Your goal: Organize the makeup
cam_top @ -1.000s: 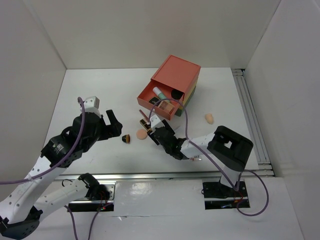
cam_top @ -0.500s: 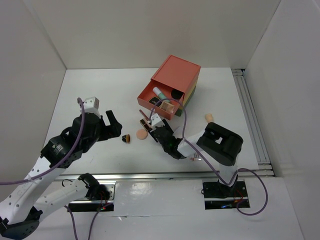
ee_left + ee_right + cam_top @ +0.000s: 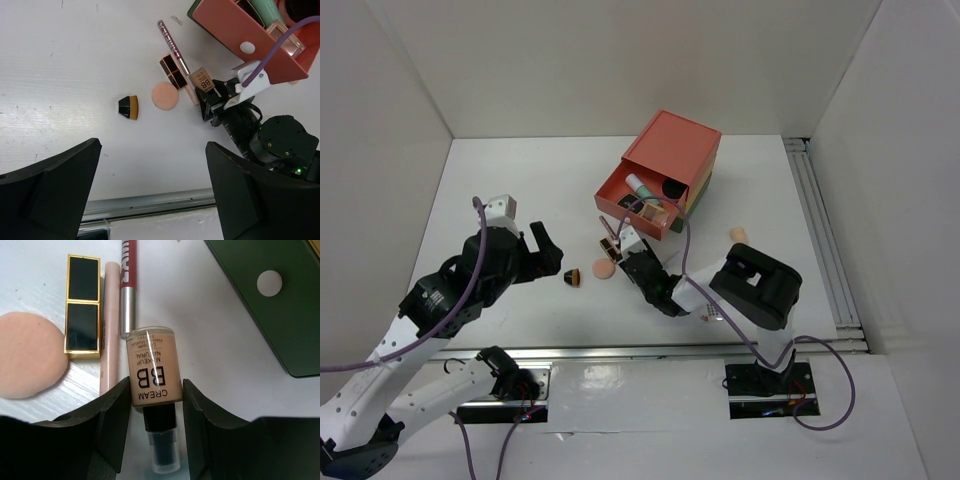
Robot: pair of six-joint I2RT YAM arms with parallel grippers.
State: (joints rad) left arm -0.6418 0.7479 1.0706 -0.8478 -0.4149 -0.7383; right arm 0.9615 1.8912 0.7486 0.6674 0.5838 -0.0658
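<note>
I need to lift the beige tube outward over the coral drawer with my right gripper and lower it beside the mint tube [image 3: 619, 188], where the drawer's empty bottom shows.
My right gripper [image 3: 156, 387] is shut on a beige BB cream tube [image 3: 151, 367], one finger on each side just above its black cap. It lies low over the table in front of the drawer box [image 3: 675, 150]. Beside the tube lie a black-and-gold lipstick [image 3: 83, 305], a slim pink stick [image 3: 109, 325], a red lip gloss [image 3: 128, 285] and a round peach puff [image 3: 27, 362]. My left gripper [image 3: 152, 150] is open and empty, held above the table left of a small black-and-tan brush [image 3: 129, 107]. The coral top drawer [image 3: 640, 195] stands open with several cosmetics inside.
A peach sponge [image 3: 738, 236] lies right of the drawer box. The green bottom drawer front [image 3: 280, 305] is close on the right of my right gripper. A metal rail [image 3: 825, 240] runs along the table's right side.
My right gripper has edged slightly left and further from the base, toward the drawer box, with the tube between its fingers. The left arm has hardly moved.
</note>
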